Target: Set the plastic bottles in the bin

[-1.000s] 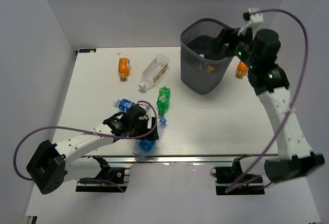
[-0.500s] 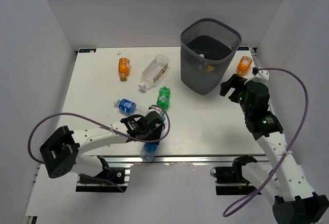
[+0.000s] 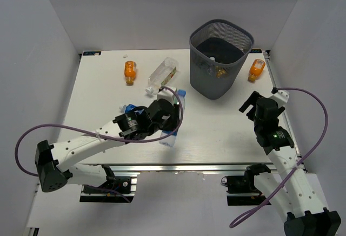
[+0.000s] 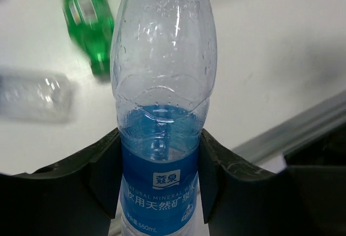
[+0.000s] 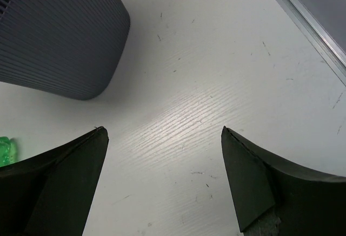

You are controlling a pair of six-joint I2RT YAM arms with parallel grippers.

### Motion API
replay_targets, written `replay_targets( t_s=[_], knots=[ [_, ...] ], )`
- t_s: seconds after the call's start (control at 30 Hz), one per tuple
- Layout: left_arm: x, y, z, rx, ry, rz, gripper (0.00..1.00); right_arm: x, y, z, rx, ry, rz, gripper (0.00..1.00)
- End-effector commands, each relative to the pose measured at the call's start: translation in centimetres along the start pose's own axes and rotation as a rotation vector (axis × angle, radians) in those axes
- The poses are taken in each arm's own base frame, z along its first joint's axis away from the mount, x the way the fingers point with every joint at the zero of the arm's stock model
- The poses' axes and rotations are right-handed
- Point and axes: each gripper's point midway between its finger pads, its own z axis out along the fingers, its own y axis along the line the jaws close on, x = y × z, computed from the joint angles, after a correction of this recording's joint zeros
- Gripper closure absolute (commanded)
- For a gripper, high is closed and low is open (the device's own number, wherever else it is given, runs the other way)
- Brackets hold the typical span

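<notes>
The bin's rim stands high, so my left gripper needs to raise the bottle with the blue label and tilt up before it swings outward over the dark mesh bin's opening (image 3: pixel 221 43).
My left gripper (image 3: pixel 172 121) is shut on a clear plastic bottle with a blue label (image 3: pixel 177 109), held above the table's front middle. In the left wrist view the gripper (image 4: pixel 159 134) clamps the label from both sides, and the bottle (image 4: pixel 162 57) points away from me. Below it lie a green bottle (image 4: pixel 89 19) and a blurred clear one (image 4: pixel 32 95). The dark mesh bin (image 3: pixel 208 82) stands at the back right. My right gripper (image 3: pixel 250 104) hangs open over bare table to the right of the bin (image 5: pixel 59 35), nothing between its fingers (image 5: pixel 162 130).
An orange bottle (image 3: pixel 130 72) and a squarish clear bottle (image 3: pixel 162 76) lie at the back left. Another orange bottle (image 3: pixel 256 70) lies right of the bin. A blue-labelled bottle (image 3: pixel 130 107) peeks out beside my left arm. Something orange (image 3: pixel 219 73) shows through the bin's mesh.
My left gripper shut on the blue-labelled bottle near the front edge and carried it up and toward the middle. My right arm drew back from the bin and came down at the right.
</notes>
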Motion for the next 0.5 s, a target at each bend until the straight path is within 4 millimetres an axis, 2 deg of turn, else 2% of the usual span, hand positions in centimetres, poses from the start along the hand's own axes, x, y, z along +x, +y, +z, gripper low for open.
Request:
replay_targets(
  t_s=[0.0,0.03,0.1,0.13,0.17,0.2,0.23,0.27,0.3,0.33,0.37,0.4,0.43,0.47],
  knots=[
    [-9.3,-0.7,-2.4,-0.074,-0.254,-0.015,0.63,-1.2,-0.2,0.0,0.014,-0.056,0.047,0.11],
    [-11.2,-0.4,-2.7,-0.124,-0.306,-0.016,0.63,-1.0,-0.2,0.1,0.009,-0.053,0.043,0.11],
    [-15.1,-1.2,-3.3,-0.145,-0.401,-0.035,0.55,-1.0,0.2,0.3,-0.017,-0.054,0.037,0.11],
    [-16.2,-1.7,-2.3,-0.159,-0.412,0.020,0.55,-0.9,0.2,0.3,-0.018,-0.053,0.031,0.11],
    [-19.7,-2.5,-3.6,-0.144,-0.486,-0.006,0.56,-0.8,0.1,0.3,-0.015,-0.051,0.030,0.11],
    [-22.0,-2.2,-3.8,-0.156,-0.534,-0.031,0.57,-0.8,0.1,0.3,-0.018,-0.050,0.029,0.11],
    [-23.1,-2.5,-2.3,-0.170,-0.538,-0.012,0.58,-0.7,0.2,0.3,-0.023,-0.044,0.030,0.11],
    [-25.9,-3.5,-3.4,-0.115,-0.593,-0.035,0.59,-0.4,0.3,0.3,-0.028,-0.039,0.036,0.11],
    [-28.2,-3.6,-3.4,-0.092,-0.651,-0.056,0.61,-0.4,0.4,0.3,-0.036,-0.038,0.037,0.11],
    [-29.0,-4.1,-1.7,-0.079,-0.654,-0.036,0.61,-0.4,0.5,0.3,-0.043,-0.040,0.042,0.11],
    [-30.1,-4.7,-1.4,-0.050,-0.673,-0.042,0.61,-0.5,0.5,0.3,-0.043,-0.043,0.043,0.11],
    [-33.1,-5.5,-2.8,0.010,-0.743,-0.065,0.61,-0.4,0.3,0.3,-0.039,-0.042,0.042,0.11],
    [-34.3,-5.8,-2.7,0.025,-0.768,-0.074,0.61,-0.3,0.2,0.3,-0.036,-0.044,0.042,0.11],
    [-34.6,-6.4,-0.3,0.027,-0.758,-0.071,0.61,-0.3,0.2,0.3,-0.034,-0.043,0.043,0.11]
  ],
)
